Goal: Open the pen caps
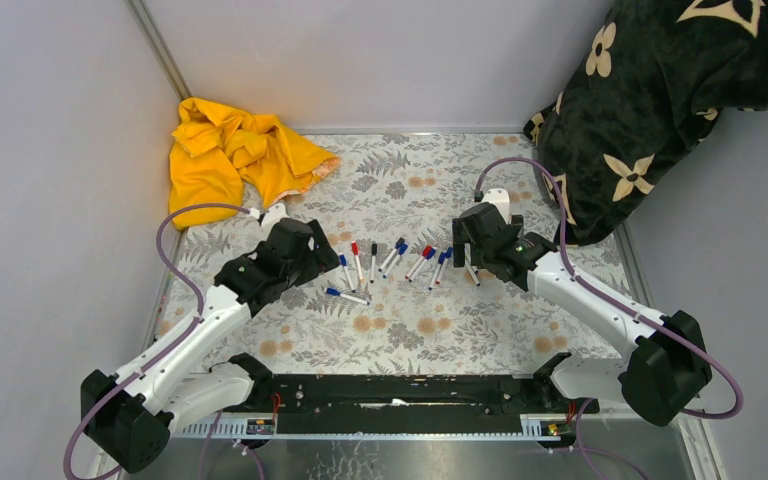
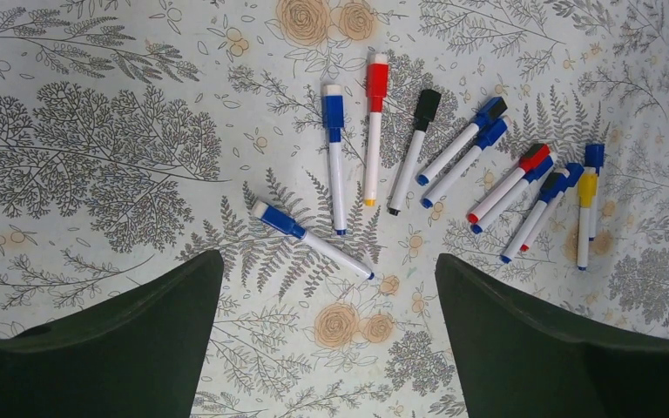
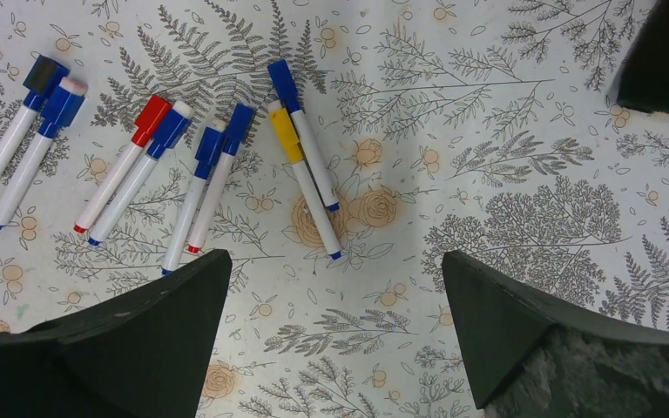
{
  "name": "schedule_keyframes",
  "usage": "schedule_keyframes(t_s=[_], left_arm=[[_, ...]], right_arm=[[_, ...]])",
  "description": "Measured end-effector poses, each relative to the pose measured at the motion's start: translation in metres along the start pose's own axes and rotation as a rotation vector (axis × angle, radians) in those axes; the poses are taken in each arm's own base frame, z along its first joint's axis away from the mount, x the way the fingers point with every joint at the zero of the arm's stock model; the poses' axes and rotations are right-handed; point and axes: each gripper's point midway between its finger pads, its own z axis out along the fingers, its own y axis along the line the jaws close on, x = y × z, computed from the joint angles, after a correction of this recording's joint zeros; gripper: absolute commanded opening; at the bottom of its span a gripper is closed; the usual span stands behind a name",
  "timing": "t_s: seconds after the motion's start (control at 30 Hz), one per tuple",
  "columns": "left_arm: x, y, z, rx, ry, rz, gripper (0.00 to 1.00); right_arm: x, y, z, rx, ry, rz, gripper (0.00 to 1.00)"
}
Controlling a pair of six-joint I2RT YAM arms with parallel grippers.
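My right gripper moves down next onto the white body of the blue-capped pen point(image 3: 320, 166) beside the yellow-capped one, because gripping there leaves its blue cap clear for opening.
Several white-barrelled pens point(image 1: 390, 262) lie in a loose row on the floral tablecloth point(image 1: 410, 330), each with its cap on. In the left wrist view I see a blue cap point(image 2: 334, 111), a red cap point(image 2: 376, 80), a black cap point(image 2: 426, 104) and a yellow cap point(image 2: 586, 185). One blue-capped pen point(image 2: 309, 239) lies apart, just ahead of my left gripper point(image 2: 329, 270), which is open and empty. My right gripper point(image 3: 335, 270) is open and empty above the cloth, just short of the yellow-capped pen point(image 3: 305, 183). Both grippers hover at the row's ends in the top view, the left gripper point(image 1: 325, 262) and the right gripper point(image 1: 460, 250).
A crumpled yellow cloth point(image 1: 230, 155) lies at the back left. A black cushion with a cream flower pattern point(image 1: 650, 110) leans at the back right, close behind the right arm. Grey walls close in the table on three sides.
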Motion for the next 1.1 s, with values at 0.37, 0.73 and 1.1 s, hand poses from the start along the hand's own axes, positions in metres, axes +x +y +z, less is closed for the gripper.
schedule_keyframes(t_s=[0.37, 0.73, 1.1], left_arm=[[-0.001, 0.001, -0.001, -0.006, -0.006, -0.007, 0.99], [-0.006, -0.001, -0.003, -0.002, -0.018, -0.009, 0.99], [-0.017, -0.014, -0.005, 0.013, -0.031, -0.014, 0.98]], right_arm=[[0.002, -0.006, 0.005, 0.043, 0.001, -0.022, 0.91], [0.016, -0.010, 0.026, 0.077, 0.031, -0.064, 0.75], [0.023, -0.020, 0.076, 0.080, 0.151, -0.019, 0.57]])
